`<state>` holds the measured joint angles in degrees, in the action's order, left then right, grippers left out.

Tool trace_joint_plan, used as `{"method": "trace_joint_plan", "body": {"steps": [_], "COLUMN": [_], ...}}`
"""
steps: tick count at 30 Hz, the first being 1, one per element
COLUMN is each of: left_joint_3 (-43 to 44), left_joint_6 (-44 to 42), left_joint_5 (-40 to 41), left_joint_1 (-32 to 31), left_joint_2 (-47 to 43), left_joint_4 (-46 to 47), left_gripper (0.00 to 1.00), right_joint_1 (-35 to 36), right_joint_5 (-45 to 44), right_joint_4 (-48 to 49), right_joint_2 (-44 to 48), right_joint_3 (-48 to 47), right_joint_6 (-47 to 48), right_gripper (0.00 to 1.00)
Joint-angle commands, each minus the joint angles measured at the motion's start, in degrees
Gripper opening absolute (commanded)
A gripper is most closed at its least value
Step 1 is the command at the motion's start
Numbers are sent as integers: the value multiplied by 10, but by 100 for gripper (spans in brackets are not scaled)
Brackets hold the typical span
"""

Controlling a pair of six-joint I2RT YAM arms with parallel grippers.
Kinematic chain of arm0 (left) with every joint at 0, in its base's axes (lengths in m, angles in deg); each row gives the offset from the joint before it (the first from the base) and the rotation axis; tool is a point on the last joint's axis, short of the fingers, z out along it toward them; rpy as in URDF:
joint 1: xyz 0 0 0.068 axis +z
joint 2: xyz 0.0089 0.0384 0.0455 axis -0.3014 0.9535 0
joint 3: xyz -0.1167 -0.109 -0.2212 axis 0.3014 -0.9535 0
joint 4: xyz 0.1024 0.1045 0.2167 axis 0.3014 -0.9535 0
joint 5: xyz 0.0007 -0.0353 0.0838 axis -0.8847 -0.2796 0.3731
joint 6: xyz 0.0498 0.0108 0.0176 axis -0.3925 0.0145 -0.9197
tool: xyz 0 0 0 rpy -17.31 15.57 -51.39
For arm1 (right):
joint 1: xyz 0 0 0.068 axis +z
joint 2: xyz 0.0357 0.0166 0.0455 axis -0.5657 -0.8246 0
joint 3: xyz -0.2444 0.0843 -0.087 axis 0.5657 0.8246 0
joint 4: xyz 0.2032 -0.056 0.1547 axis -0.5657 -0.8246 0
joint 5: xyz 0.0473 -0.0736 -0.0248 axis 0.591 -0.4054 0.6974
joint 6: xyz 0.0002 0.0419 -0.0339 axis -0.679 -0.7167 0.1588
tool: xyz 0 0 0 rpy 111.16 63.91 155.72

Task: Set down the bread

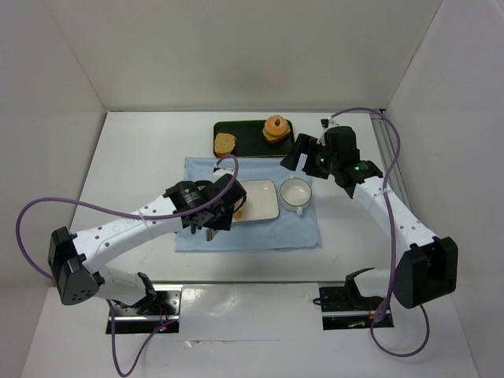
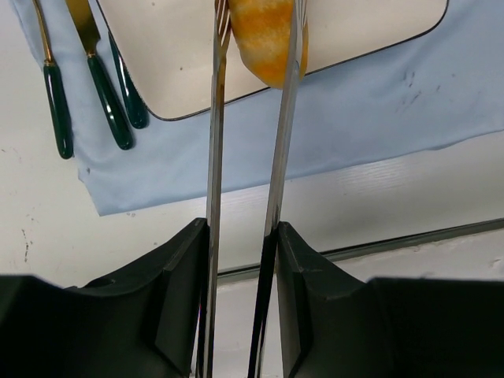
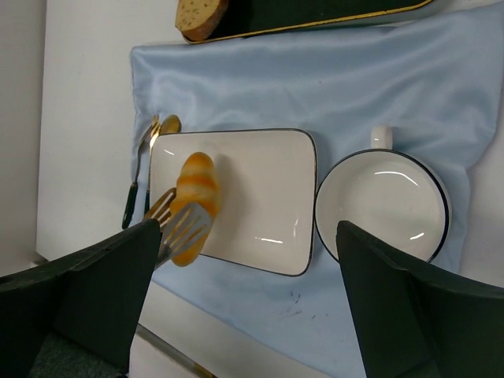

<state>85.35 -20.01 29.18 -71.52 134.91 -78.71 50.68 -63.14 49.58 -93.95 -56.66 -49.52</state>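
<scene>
The pinched bread is already over the white plate, so my left gripper moves down slightly toward the plate next, then releases the tongs' arms.
The bread (image 3: 195, 197) is a golden-orange ridged roll pinched between the two slotted blades of metal tongs (image 2: 214, 157). In the left wrist view the bread (image 2: 268, 39) sits at the tong tips, over the near left edge of the white rectangular plate (image 3: 260, 181). Whether it touches the plate I cannot tell. My left gripper (image 2: 242, 228) is shut on the tongs' arms, seen from above at the plate's left end (image 1: 216, 206). My right gripper (image 3: 246, 228) stands open and empty, high above the plate and cup.
A white cup (image 3: 382, 201) stands right of the plate on the blue cloth (image 1: 252, 236). Green-handled cutlery (image 2: 102, 87) lies left of the plate. At the back, a dark tray (image 1: 248, 134) carries a bread slice (image 1: 225, 143) and a round pastry (image 1: 276, 128).
</scene>
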Motion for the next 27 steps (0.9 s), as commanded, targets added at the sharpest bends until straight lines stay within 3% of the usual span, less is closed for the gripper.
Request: {"method": "trace_joint_plan", "body": {"steps": [1,21,27], "left_joint_3": [-21,-79,-67], "left_joint_6": [17,24,24], "left_joint_5": [28,17,7], "left_joint_1": [-6,-6,-6], "left_joint_2": [-9,-9,-9], "left_joint_4": [38,74,74], "left_gripper": [46,48,57], "right_joint_1": [-3,-3,-3], "right_joint_5": [5,-5,-5], "right_joint_4": [1,-24,-29], "right_joint_2": [34,90,90], "right_joint_3": [-13,28,28], "right_joint_6": [-3,-8,-8], "right_gripper": [99,99,99]}}
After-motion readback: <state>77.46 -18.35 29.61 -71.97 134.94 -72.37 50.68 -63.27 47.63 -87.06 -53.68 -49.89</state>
